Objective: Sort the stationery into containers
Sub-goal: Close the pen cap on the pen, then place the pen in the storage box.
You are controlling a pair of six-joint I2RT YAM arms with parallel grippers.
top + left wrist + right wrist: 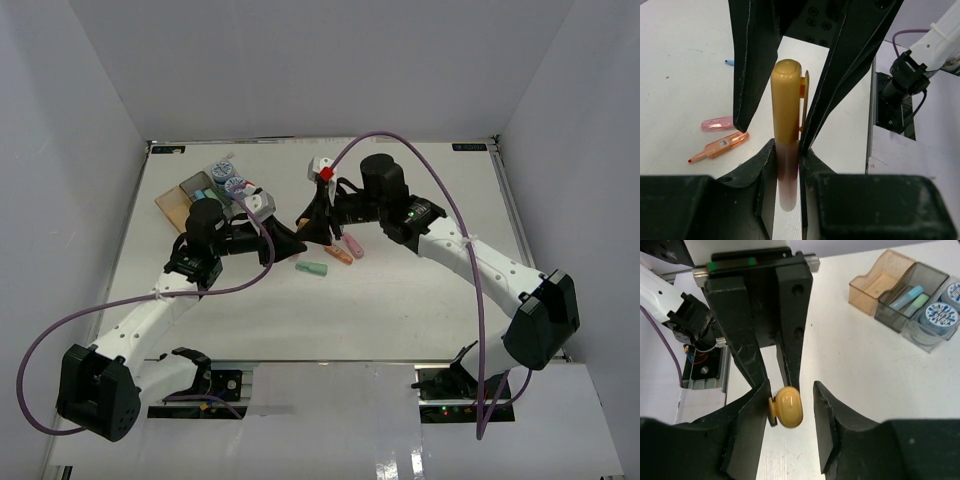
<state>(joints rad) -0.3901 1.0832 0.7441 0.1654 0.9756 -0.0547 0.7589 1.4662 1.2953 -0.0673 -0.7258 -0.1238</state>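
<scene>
My left gripper has the stick and will go left in the top view, outward and down over the grey bin [203, 187] to release it, since similar sticks lie there.
A stick of stationery with a yellow cap [786, 100] and a pale body hangs above the table, and my left gripper [787, 150] is shut on its body. In the right wrist view the cap end [788, 407] sits between the jaws of my right gripper [791, 387]. That gripper is open: the cap's clip rests by one finger and a gap shows on the other side. From above, both grippers [290, 243] [312, 225] meet mid-table. The containers [178, 200] stand at the back left, with two patterned rolls [940, 315] in the clear bin and blue and green sticks [912, 294] in the grey one.
Loose on the table just in front of the grippers lie a green stick [312, 268], an orange one [339, 254] and a pink one [353, 245]. A small white-and-red part [320, 168] sits on my right gripper. Purple cables loop over both arms.
</scene>
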